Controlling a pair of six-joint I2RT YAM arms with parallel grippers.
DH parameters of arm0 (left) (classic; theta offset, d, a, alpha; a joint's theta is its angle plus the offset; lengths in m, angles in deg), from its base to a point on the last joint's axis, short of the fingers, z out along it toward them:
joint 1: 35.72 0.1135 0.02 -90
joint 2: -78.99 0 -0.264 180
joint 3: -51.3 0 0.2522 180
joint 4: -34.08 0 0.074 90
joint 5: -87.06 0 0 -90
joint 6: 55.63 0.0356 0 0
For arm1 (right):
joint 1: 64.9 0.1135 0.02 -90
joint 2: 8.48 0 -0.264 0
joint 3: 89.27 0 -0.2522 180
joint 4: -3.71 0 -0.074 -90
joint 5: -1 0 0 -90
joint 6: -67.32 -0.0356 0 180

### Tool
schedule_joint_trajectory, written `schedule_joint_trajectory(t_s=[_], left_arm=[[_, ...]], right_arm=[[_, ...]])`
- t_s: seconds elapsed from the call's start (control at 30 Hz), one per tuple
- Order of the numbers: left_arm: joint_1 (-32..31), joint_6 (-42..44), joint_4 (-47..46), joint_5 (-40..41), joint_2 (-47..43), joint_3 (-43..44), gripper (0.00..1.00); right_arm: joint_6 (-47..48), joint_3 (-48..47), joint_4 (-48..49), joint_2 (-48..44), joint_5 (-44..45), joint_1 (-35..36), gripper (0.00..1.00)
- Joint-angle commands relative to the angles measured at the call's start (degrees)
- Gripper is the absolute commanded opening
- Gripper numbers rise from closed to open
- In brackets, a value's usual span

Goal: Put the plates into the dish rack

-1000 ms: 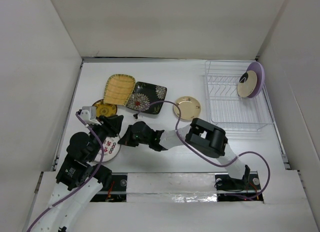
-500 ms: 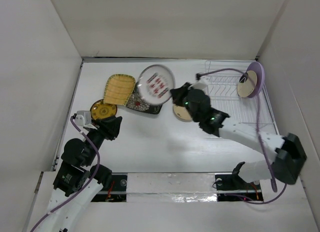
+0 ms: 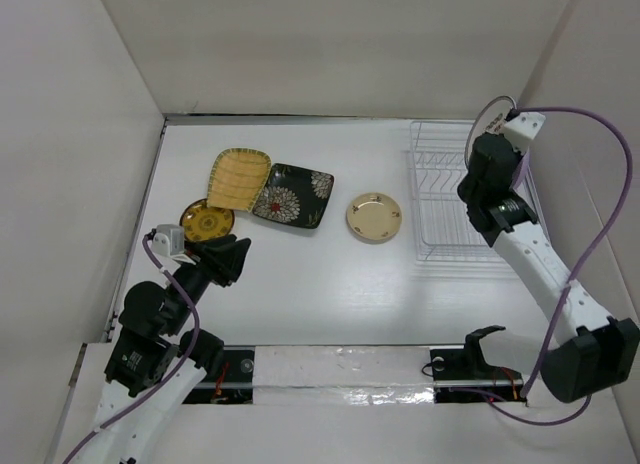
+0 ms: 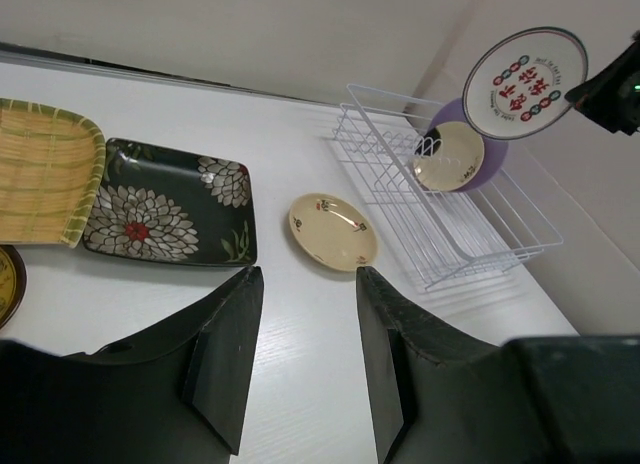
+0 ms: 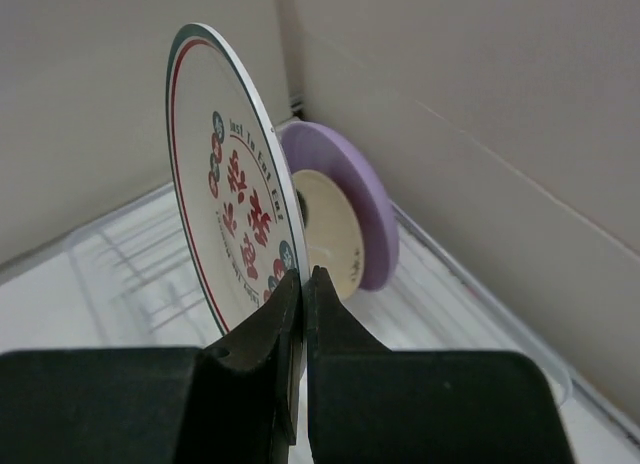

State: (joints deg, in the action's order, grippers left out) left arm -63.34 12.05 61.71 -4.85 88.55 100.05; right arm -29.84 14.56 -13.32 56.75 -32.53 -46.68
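Observation:
The plate goes down next in my right gripper, which tilts downward and releases it in the rack slot beside the cream plate. That slot lies below my gripper.
My right gripper is shut on the rim of the white red-flowered plate and holds it upright above the dish rack, just in front of the lavender plate and the cream plate that stand in the rack. In the top view the right gripper is over the rack's far right and hides these plates. My left gripper is open and empty, well above the table at the left. The yellow woven plate, black flowered plate, brown-gold plate and gold-rimmed cream plate lie flat on the table.
White walls close the table in at the back and both sides; the right wall is close behind the rack. The right arm's purple cable loops over the rack's right side.
My right arm has carried the white red-flowered plate from the near left, past the middle of the table, to above the rack. The left gripper has shifted only slightly.

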Motion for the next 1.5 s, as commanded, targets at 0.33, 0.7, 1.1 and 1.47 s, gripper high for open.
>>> schedule_joint_trajectory(t_s=[0.33,0.7,1.1,1.47], left_arm=[[-0.5,0.62,-3.41,-1.07,-2.71,1.23,0.4],[-0.51,0.53,-3.15,-0.2,-3.15,1.32,0.4],[-0.51,0.44,-2.97,0.07,-2.62,1.4,0.4],[-0.51,0.35,-2.97,0.15,-2.44,1.32,0.4]], right_arm=[[25.26,-5.97,17.94,13.61,-8.44,-12.14,0.0],[26.14,-6.49,15.84,20.8,-17.18,-14.26,0.0],[27.82,-8.43,17.5,23.01,-16.74,-14.79,0.0],[24.83,-7.73,17.15,22.21,-18.15,-18.04,0.0]])
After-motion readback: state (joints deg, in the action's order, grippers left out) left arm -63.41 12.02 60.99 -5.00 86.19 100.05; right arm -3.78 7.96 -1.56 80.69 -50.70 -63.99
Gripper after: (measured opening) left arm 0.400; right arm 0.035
